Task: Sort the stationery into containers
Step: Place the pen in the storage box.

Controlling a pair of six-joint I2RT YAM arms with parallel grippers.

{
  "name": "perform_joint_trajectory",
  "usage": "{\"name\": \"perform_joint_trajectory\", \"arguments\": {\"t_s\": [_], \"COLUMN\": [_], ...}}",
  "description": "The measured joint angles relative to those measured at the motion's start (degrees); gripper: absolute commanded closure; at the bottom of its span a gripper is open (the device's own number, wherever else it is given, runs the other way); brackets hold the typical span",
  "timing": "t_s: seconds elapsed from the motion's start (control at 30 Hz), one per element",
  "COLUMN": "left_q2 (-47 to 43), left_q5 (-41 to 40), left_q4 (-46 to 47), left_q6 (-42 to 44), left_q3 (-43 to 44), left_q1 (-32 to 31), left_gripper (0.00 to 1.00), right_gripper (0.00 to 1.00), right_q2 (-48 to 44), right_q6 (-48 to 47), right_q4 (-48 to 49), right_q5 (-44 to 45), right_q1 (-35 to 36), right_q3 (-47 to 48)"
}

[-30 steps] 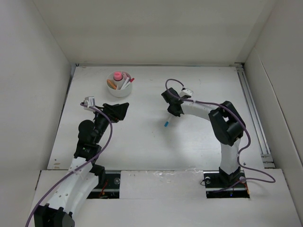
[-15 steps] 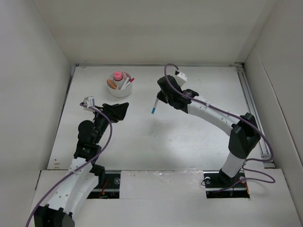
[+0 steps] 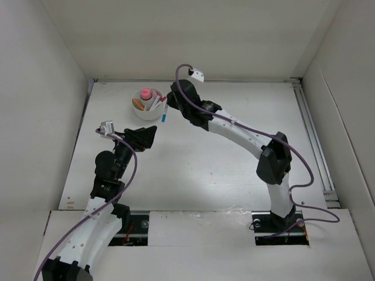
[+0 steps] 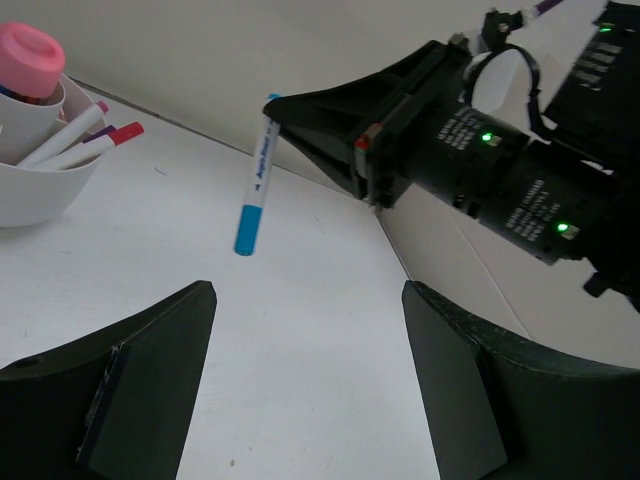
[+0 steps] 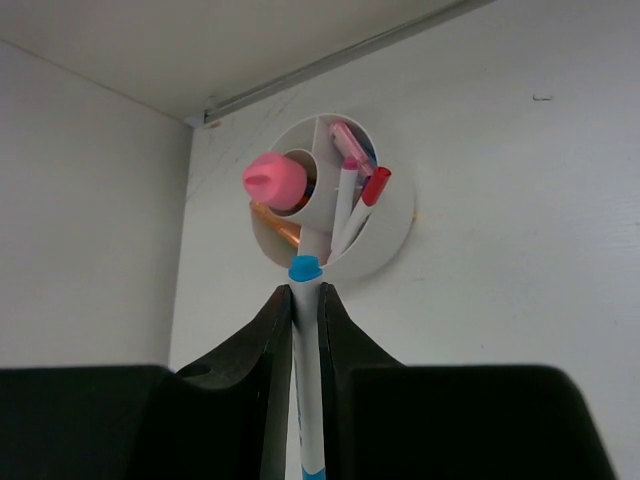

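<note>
My right gripper moves to the left in the top view and down to release the pen next, since the bowl's capped-pen section (image 3: pixel 155 104) (image 5: pixel 356 205) lies below on that side.
The round white bowl (image 3: pixel 147 107) stands at the table's far left. It holds a pink-topped stubby item (image 3: pixel 145 93), an orange piece (image 3: pixel 138 104) and white pens with red and purple caps (image 3: pixel 158 102). My right gripper (image 3: pixel 170 104) is shut on a white pen with blue ends (image 3: pixel 164 113), held in the air just right of the bowl's rim. The right wrist view shows this pen (image 5: pixel 306 380) pinched upright, with the bowl (image 5: pixel 395 230) just beyond it. The left wrist view shows the pen (image 4: pixel 255 195) hanging from the right gripper (image 4: pixel 280 115). My left gripper (image 3: pixel 145 138) is open and empty below the bowl.
White walls enclose the table on the left, back and right. A metal rail (image 3: pixel 313 134) runs along the right edge. Purple cables (image 3: pixel 304 175) trail from both arms.
My right arm has swung left and farther back, carrying the blue-capped pen from mid-table to the bowl's right rim. The left arm has barely moved.
</note>
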Motion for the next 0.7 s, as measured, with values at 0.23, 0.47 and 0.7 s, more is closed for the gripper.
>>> {"name": "perform_joint_trajectory", "arguments": {"t_s": [0.23,0.47,0.7], "left_q2": [-0.2,-0.3,-1.0], "left_q5": [-1.4,-2.7,-4.0], "left_q4": [-0.5,-1.4,-1.9], "left_q6": [0.1,0.1,0.1], "left_q3": [0.0,0.0,0.0], "left_q1": [0.0,0.0,0.0], "left_gripper": [0.27,0.27,0.27], "right_gripper": [1.0,1.0,1.0], "right_q2": [10.0,14.4,18.2], "right_q6": [-4.3,-7.3,-8.5], "right_q4": [0.3,2.5,5.4], "right_q5": [3.5,7.0,8.2], "right_q1": [0.8,2.0,2.4], "right_q3": [9.4,13.4,17.2]}}
